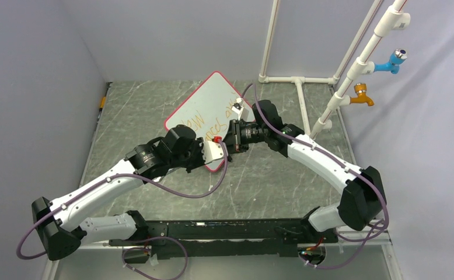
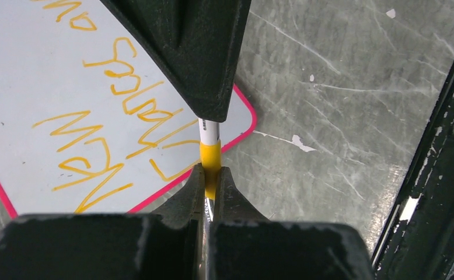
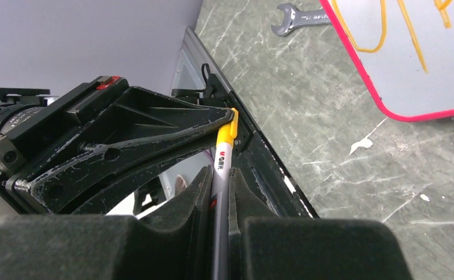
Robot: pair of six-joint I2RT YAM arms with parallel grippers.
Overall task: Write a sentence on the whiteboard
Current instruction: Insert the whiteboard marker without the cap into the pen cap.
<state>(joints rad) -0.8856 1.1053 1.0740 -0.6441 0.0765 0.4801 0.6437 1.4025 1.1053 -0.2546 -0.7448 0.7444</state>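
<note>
My right gripper is holding the marker (image 2: 209,130), and the sentence is written, so next it will move down and to the right in the top view and let go on the bare tabletop beside the whiteboard.
The whiteboard (image 1: 210,96) lies tilted at the back middle of the table, with a red frame. The sentence (image 1: 204,121) runs across it in orange slanted lines, read close up in the left wrist view as handwriting (image 2: 114,111) on the whiteboard (image 2: 32,64). Both grippers meet over the board's near corner. My left gripper (image 2: 211,174) is shut on the yellow cap (image 2: 210,156) of a white marker (image 2: 209,130). My right gripper (image 3: 219,176) is shut on the marker's barrel (image 3: 221,160). From above, the left gripper (image 1: 220,146) and right gripper (image 1: 236,135) hide the marker.
A white pipe frame (image 1: 353,64) with a blue tap (image 1: 395,59) and an orange tap (image 1: 362,93) stands at the back right. A wrench (image 3: 297,17) lies beside the whiteboard (image 3: 423,58). A black rail (image 1: 224,228) runs along the near edge. Grey walls enclose the table.
</note>
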